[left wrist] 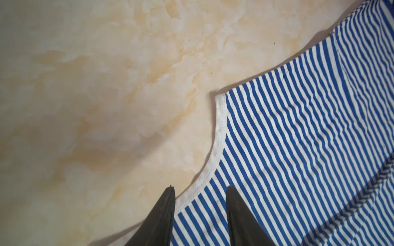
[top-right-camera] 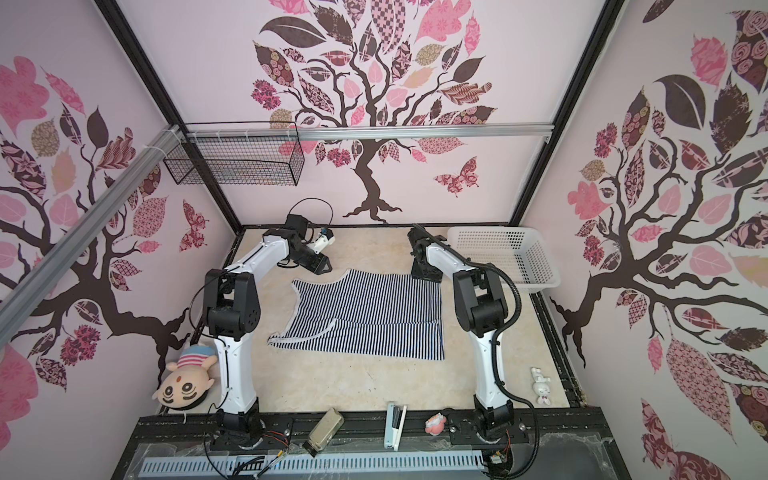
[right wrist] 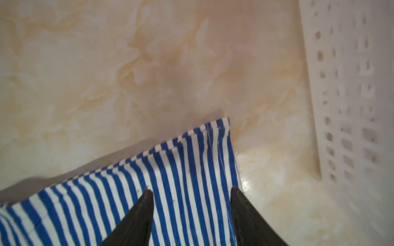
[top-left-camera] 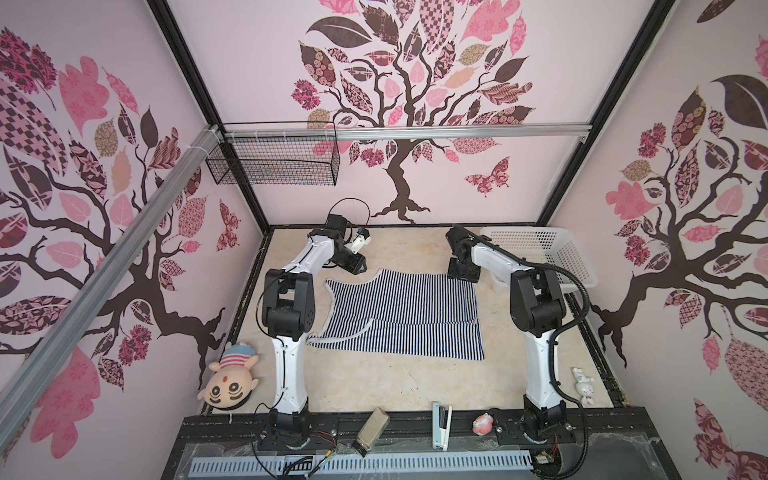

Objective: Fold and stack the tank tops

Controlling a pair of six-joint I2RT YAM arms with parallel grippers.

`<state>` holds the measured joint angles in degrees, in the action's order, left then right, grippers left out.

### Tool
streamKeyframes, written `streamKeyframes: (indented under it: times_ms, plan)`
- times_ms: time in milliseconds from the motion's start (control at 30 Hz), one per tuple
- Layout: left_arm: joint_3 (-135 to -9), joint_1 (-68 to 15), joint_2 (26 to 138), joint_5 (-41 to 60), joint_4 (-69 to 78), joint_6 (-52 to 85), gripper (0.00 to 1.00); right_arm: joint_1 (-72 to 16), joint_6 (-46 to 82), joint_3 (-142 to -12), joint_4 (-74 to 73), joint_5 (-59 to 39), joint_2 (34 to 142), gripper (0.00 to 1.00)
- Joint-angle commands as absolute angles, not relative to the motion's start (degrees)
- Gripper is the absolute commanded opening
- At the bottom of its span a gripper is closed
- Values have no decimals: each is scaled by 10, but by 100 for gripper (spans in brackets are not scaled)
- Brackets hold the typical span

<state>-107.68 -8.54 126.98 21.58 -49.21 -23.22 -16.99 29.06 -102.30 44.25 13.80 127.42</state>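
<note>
The robot's right gripper will move outward and down onto the tank top's far hem corner next, because its open fingers are still above striped cloth short of that corner.
A navy-and-white striped tank top lies flat on the marble-look table, its near side folded over itself. My left gripper is at the garment's far left edge. In the left wrist view it is open, its fingers straddling the white armhole trim of the tank top. My right gripper is at the far right corner. In the right wrist view it is open over the hem corner of the tank top, with cloth showing between the fingers.
A white perforated basket stands at the back right, close to the right gripper. A plush doll lies front left. A stapler, a jar and small toys sit along the front. A wire basket hangs on the back wall.
</note>
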Motion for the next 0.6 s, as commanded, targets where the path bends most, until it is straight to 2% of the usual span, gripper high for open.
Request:
streamKeyframes:
  times_ms: [0, 200, 433, 567]
  plan:
    - [-1143, -84, 1302, 279, -523, -202, 44, -154, 293, -1093, 493, 166, 1311, 60]
    - [-1235, -97, 1376, 289, -563, -189, 45, -139, 287, -1158, 526, 170, 1351, 60]
    - [-1252, -122, 1407, 281, -553, -177, 45, -136, 279, -1195, 548, 157, 1389, 58]
    - [-1262, -127, 1418, 282, -553, -171, 45, -137, 279, -1165, 533, 136, 1379, 55]
